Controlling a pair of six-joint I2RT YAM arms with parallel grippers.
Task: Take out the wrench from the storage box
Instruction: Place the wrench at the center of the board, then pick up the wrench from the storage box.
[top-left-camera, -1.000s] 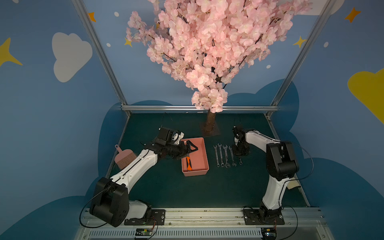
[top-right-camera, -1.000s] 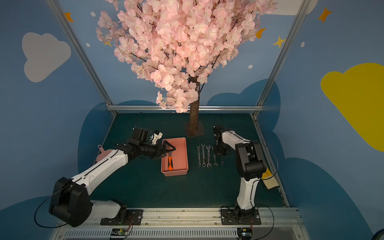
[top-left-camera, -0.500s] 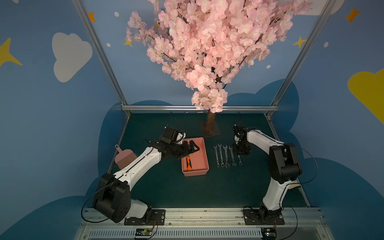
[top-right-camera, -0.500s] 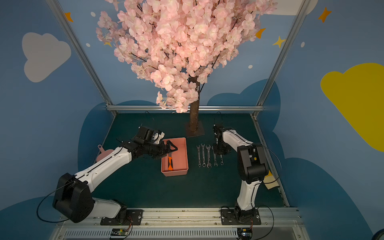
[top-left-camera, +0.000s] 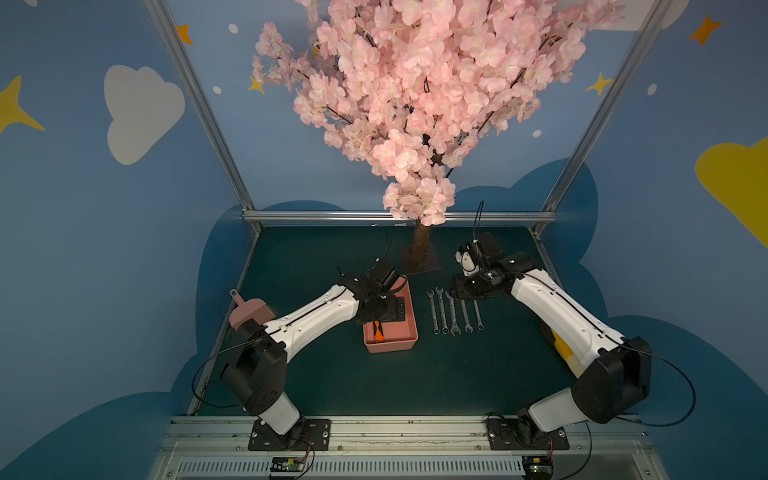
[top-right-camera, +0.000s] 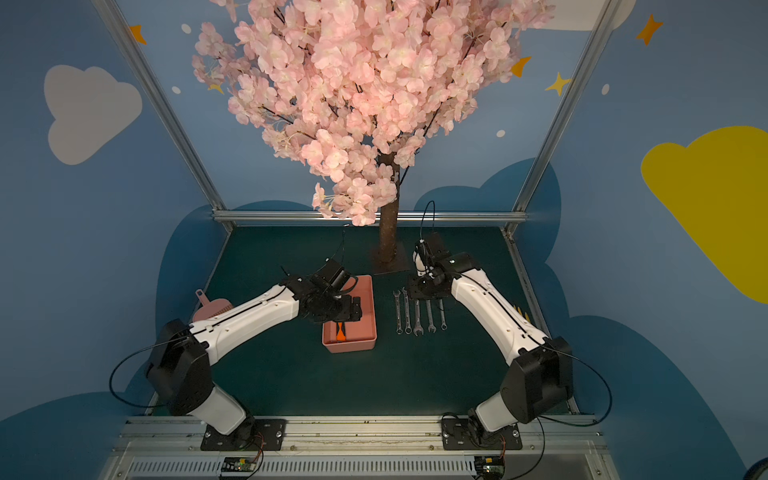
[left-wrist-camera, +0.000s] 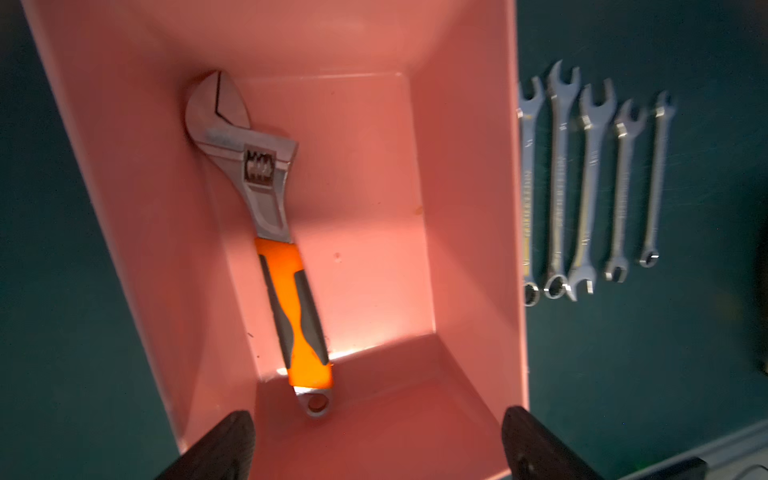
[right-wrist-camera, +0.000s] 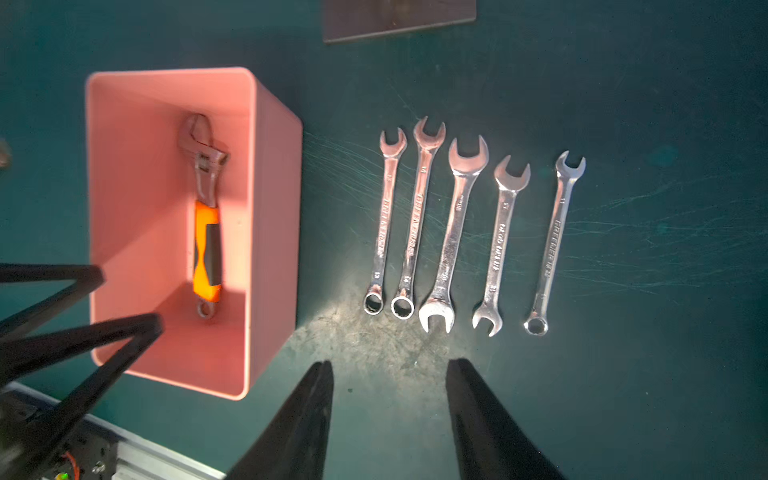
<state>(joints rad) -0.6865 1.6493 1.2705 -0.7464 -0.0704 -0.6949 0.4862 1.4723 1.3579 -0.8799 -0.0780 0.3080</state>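
Note:
The orange handle near the wrench's neck is below, down between the box's sides, so my left gripper will move down inside with one finger on each side of the handle.
The salmon-pink storage box stands mid-table. Inside it lies an adjustable wrench with an orange and grey handle, flat on the floor along one long wall; in both top views only its handle end shows. My left gripper hangs open above the box, its fingers wide apart and holding nothing. Over the mat beside the box, my right gripper is open and empty, above the far ends of the loose spanners.
Several silver spanners lie in a row on the green mat right of the box. A pink dustpan sits at the left edge. The tree's base plate stands behind the box.
My right gripper has gone from shut to open over the spanner row. The left gripper has moved from the box's left rim to above its inside.

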